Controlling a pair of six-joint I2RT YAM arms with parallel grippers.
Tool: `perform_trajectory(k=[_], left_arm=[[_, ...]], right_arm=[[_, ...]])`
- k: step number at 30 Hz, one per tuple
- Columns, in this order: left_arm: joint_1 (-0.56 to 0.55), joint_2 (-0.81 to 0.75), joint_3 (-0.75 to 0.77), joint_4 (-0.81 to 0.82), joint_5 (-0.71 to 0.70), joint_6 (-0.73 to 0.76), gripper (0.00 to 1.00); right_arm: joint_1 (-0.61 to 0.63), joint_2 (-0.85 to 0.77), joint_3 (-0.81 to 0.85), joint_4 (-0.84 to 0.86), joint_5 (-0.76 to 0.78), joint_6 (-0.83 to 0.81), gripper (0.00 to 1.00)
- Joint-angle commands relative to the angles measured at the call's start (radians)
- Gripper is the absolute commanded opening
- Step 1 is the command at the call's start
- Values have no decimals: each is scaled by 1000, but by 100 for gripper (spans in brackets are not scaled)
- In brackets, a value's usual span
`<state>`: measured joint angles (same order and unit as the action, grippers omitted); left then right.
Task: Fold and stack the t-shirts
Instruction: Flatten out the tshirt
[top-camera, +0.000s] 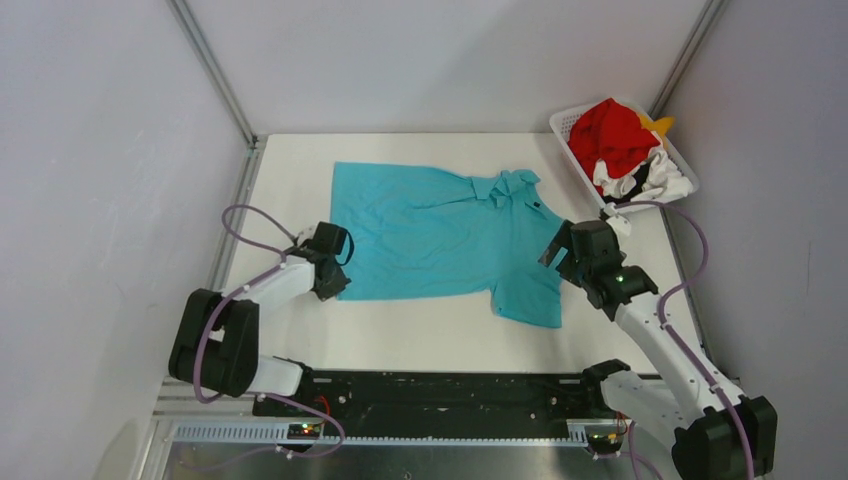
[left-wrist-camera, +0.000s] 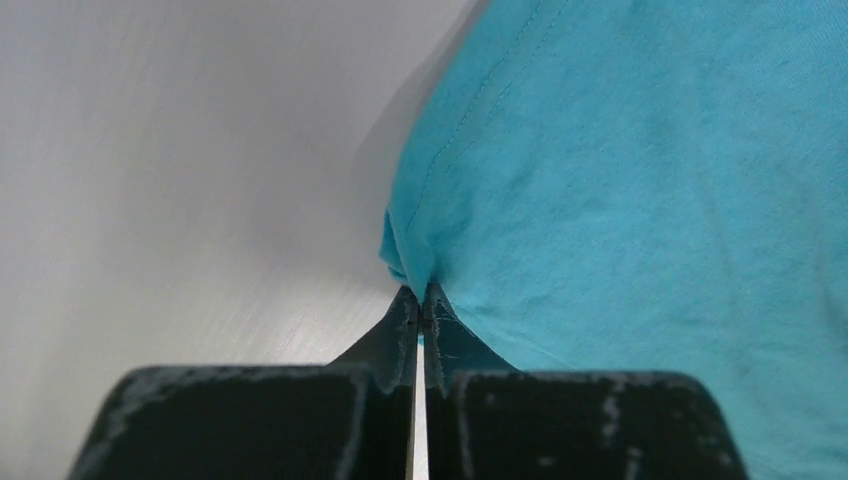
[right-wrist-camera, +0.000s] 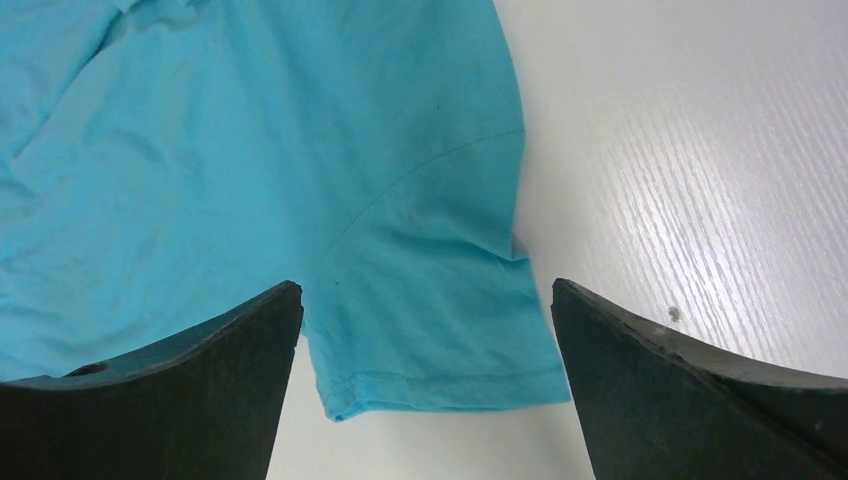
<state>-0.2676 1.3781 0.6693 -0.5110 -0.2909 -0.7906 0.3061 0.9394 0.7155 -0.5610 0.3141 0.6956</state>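
My right gripper moves back and down onto the sleeve's collar-side cuff corner next. It lies below toward my base, and my left gripper pinches the hem.
A teal collared t-shirt lies spread flat on the white table, collar toward the right. My left gripper is at its near left corner, shut on a pinch of the teal hem; the jaws meet in the left wrist view. My right gripper is open and empty, hovering over the shirt's near sleeve, one finger on each side of it. A red t-shirt, a white-and-black one and a yellow-orange one lie bunched in the basket.
The white perforated basket stands at the back right corner of the table. Grey walls with metal posts close in the left, back and right sides. Bare table lies in front of the shirt.
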Motion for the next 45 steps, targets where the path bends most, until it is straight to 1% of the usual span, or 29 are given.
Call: perform_trajectory(k=[1, 5, 8, 11, 14, 18, 21, 25, 26, 28, 31, 35, 37, 39, 40, 41, 42, 43, 44, 45], left_arm=[[5, 22, 25, 0, -26, 35, 0], [3, -50, -7, 25, -67, 25, 0], [4, -142, -45, 42, -94, 23, 0], [4, -198, -61, 48, -80, 23, 0], [2, -211, -67, 61, -44, 14, 0], [2, -212, -86, 74, -51, -1, 0], [1, -218, -96, 80, -50, 2, 0], [1, -230, -110, 89, -54, 3, 0], [1, -233, -112, 91, -54, 4, 0], [-1, -237, -114, 95, -46, 6, 0], [-2, -239, -115, 104, -37, 9, 0], [-2, -237, -116, 105, -36, 10, 0], [-3, -235, -116, 106, -40, 7, 0], [-2, -235, -114, 104, -41, 5, 0], [-2, -235, -112, 104, -41, 3, 0], [-3, -235, -110, 105, -42, 2, 0], [-2, -236, -108, 105, -42, 3, 0], [-2, -237, -106, 105, -45, 1, 0], [-2, -240, -101, 104, -48, 1, 0], [-2, -241, -97, 105, -54, 1, 0]], right_arm=[[6, -50, -14, -65, -19, -23, 99], [10, -81, -32, -166, -47, -39, 99], [29, -105, -55, -239, -80, -19, 99], [59, -105, -91, -304, -107, 42, 99], [96, -74, -109, -318, -117, 83, 98], [125, 43, -118, -239, -124, 90, 92], [133, 150, -119, -151, -117, 86, 82], [134, 228, -117, -125, -92, 100, 67], [135, 246, -118, -122, -84, 96, 61], [133, 267, -118, -114, -51, 92, 59], [124, 294, -121, -92, -33, 87, 58], [110, 330, -140, -40, -80, 73, 57], [108, 352, -149, -29, -97, 72, 54], [112, 367, -157, -24, -107, 75, 50], [114, 370, -161, -18, -109, 78, 40], [118, 371, -167, -15, -110, 80, 34], [119, 369, -168, -4, -111, 82, 25], [119, 368, -170, 2, -111, 81, 21], [120, 361, -171, 17, -108, 75, 13], [119, 348, -169, 25, -104, 73, 9]])
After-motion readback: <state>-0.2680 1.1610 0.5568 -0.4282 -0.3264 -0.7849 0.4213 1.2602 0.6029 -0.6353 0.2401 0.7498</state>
